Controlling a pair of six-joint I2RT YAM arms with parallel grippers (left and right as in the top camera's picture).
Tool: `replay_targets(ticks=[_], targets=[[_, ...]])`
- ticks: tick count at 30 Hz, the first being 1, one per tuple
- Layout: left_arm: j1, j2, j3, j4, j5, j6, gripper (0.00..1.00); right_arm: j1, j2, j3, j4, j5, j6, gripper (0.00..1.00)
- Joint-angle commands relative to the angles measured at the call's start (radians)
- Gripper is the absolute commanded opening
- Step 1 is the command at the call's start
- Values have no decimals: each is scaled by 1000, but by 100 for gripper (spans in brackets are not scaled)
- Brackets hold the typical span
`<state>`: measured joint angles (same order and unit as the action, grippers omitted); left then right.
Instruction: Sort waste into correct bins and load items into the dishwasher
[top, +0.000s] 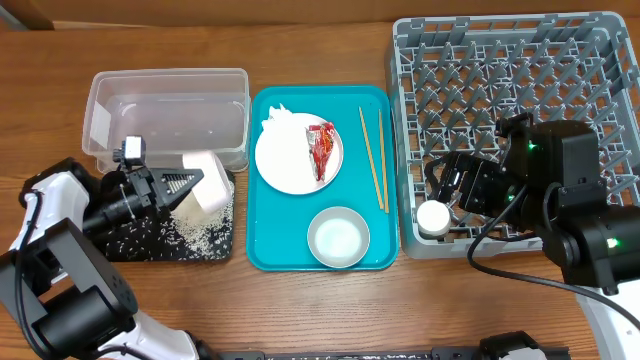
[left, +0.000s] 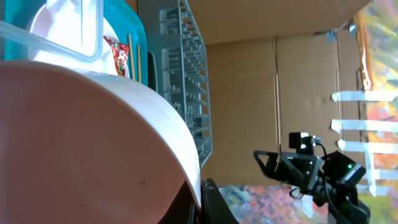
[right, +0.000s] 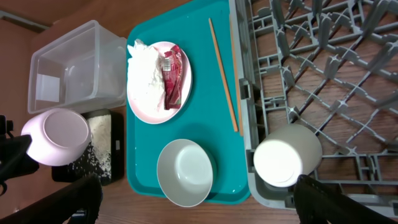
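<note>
The rice (top: 190, 230) is tipped out on the black tray, so the robot should next carry the left gripper toward the white bowl and lower the pink bowl onto the teal tray beside the white bowl.
My left gripper (top: 182, 184) is shut on the rim of the small pale-pink bowl (top: 207, 181), holding it tilted over the black bin (top: 120, 245), where loose rice (top: 190, 230) lies. The pink bowl fills the lower left of the left wrist view (left: 74, 137). The clear bin (top: 165, 112) behind is empty. The large white plate (top: 290, 155) on the teal tray (top: 262, 255) carries the crumpled napkin (top: 278, 120) and red wrapper (top: 322, 148). Chopsticks (top: 374, 158) and the white bowl (top: 337, 237) also lie there. My right gripper (top: 455, 195) is open above the small white cup (right: 287, 162) in the rack's (top: 520, 60) front-left corner.
The grey rack fills the right side of the table, its pegs otherwise bare. The teal tray lies between the rack and the two bins. The wooden table front (top: 300, 310) is bare wood. A cardboard wall shows in the left wrist view (left: 280, 81).
</note>
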<state>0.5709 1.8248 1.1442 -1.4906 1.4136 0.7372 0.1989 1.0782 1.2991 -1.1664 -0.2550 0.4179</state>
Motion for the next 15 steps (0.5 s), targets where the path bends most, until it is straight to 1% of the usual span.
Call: replay_targets(ticks=[1,3,4,7,9,11,13,15], targets=[[5,-8,20,-7,-36,134,4,3,-1,-4,-5,-1,-7,100],[2,-8,20,-24,-68,112,4,3,-1,-4,-4,-1,-7,100],[-10,-9,20,-70,-80,113,4,3,-1,-4,-4,-1,-7,100],[-58,-26,23,-127,-110,105,4,3,-1,-4,-3,-1,-7,100],[-110,-51,24,-159,-116,50,4,3,-1,-4,-3,-1,-7,100],[-166,-84,25,-159,-125,6,4,3,-1,-4,-2,-1,-7,100],[-230,-124,34,-119,-182,-93,4,3,-1,-4,-2,-1,-7,100],[-294,-166,43,-32,-295,-274,4,3,-1,-4,-2,-1,-7,100]])
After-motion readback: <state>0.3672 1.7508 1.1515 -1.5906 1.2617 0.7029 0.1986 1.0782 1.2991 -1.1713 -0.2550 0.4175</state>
